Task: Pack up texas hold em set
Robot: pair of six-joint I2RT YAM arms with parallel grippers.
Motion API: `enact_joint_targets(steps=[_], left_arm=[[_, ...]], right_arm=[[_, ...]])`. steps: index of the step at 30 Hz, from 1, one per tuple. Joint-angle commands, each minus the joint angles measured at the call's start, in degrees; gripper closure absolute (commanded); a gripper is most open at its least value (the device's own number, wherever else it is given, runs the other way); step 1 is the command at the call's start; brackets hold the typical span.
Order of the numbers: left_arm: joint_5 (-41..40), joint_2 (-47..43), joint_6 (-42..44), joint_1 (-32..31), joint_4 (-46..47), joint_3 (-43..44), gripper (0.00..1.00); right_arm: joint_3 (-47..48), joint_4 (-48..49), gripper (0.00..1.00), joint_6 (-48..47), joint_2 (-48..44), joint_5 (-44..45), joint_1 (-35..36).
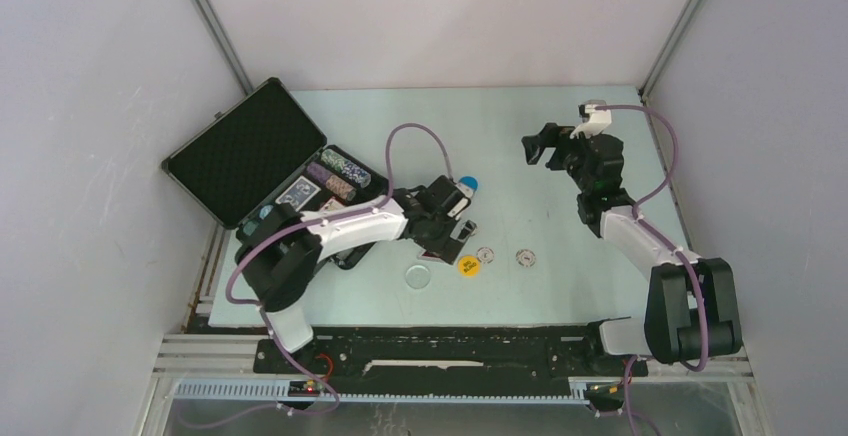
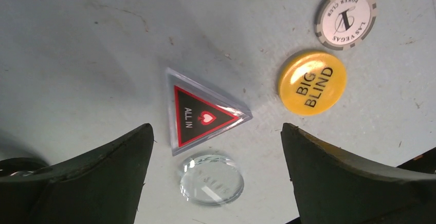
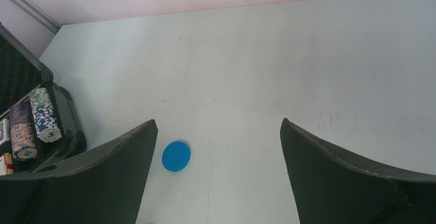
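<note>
My left gripper moves down and closes across the marker's tip and opposite edge next, since the "ALL IN" marker [image 1: 430, 255] [image 2: 198, 113] lies flat between my open fingertips.
The black briefcase [image 1: 250, 151] lies open at the far left, with chip rows [image 1: 338, 174] and a card deck [image 1: 297, 194] in its base. My left gripper [image 1: 453, 231] is open and empty above the dark triangular "ALL IN" marker [image 2: 198, 113], which lies flat between its fingers [image 2: 103, 172]. A clear disc [image 2: 211, 179] lies just beside the marker, and a yellow "BIG BLIND" disc [image 2: 312, 82] and two grey chips [image 2: 345, 17] lie further off. My right gripper [image 1: 540, 146] is open and empty in the air, with a blue disc [image 3: 176, 155] on the table below it.
The yellow disc [image 1: 470, 265], the grey chips [image 1: 486, 254] [image 1: 525, 257] and the clear disc [image 1: 418, 276] lie in a row near the table's middle front. The blue disc [image 1: 468, 184] lies behind the left wrist. The case's corner and chip rows [image 3: 41, 113] show at the left of the right wrist view.
</note>
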Motion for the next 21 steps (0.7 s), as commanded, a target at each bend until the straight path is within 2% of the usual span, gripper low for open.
enact_joint_targets(steps=[1,6,15,21], left_arm=[[-1.6,1.7,0.9,-1.0,-0.3,2.5,0.0],[-1.0,3.5,0.5,-1.2,0.2,2.4,0.01],[-3.4,5.0,1.2,-1.2,-0.1,2.8,0.12],[-2.6,6.5,1.5,-1.2,-0.2,4.3,0.11]], right_arm=[[0.2,1.0,0.0,0.8,-2.7,1.3,0.6],[0.2,1.1,0.0,-0.2,-3.1,1.7,1.7],[0.2,1.9,0.0,-1.5,-2.8,2.3,3.7],[0.2,2.5,0.0,-1.7,-2.5,2.0,4.3]])
